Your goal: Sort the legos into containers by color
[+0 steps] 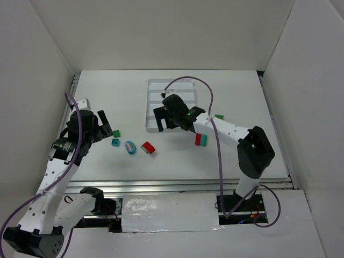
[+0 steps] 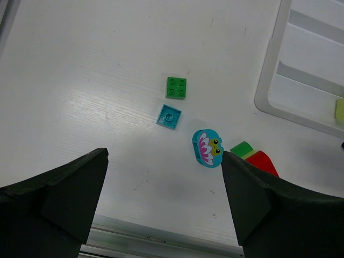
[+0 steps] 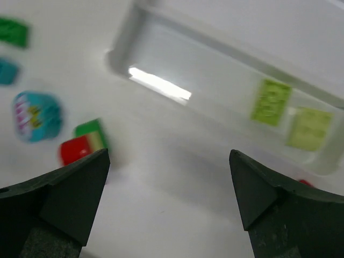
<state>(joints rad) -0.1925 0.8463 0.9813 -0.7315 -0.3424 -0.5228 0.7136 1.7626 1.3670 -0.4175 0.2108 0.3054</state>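
Note:
I should move my right gripper back and to the left in the top view next, then turn and lower it around the red part of the red-and-green brick, because that part lies at an angle.
My left gripper (image 1: 106, 127) (image 2: 164, 156) is open and empty, above the table just left of a loose group: a green brick (image 1: 116, 133) (image 2: 177, 87), a teal brick (image 1: 115, 142) (image 2: 169, 116), a teal oval piece with a flower print (image 1: 130, 147) (image 2: 207, 148) and a red-and-green brick (image 1: 148, 147) (image 2: 255, 157). My right gripper (image 1: 167, 122) (image 3: 169, 156) is open and empty over the near edge of the white tray (image 1: 153, 88) (image 3: 121, 51). Two pale yellow-green bricks (image 3: 271, 102) (image 3: 308, 128) lie in the tray's near compartment.
A red-and-teal brick (image 1: 200, 140) lies beside the right forearm, and a green brick (image 1: 219, 116) lies right of the tray. White walls enclose the table on three sides. A metal rail runs along the near edge (image 2: 161, 242).

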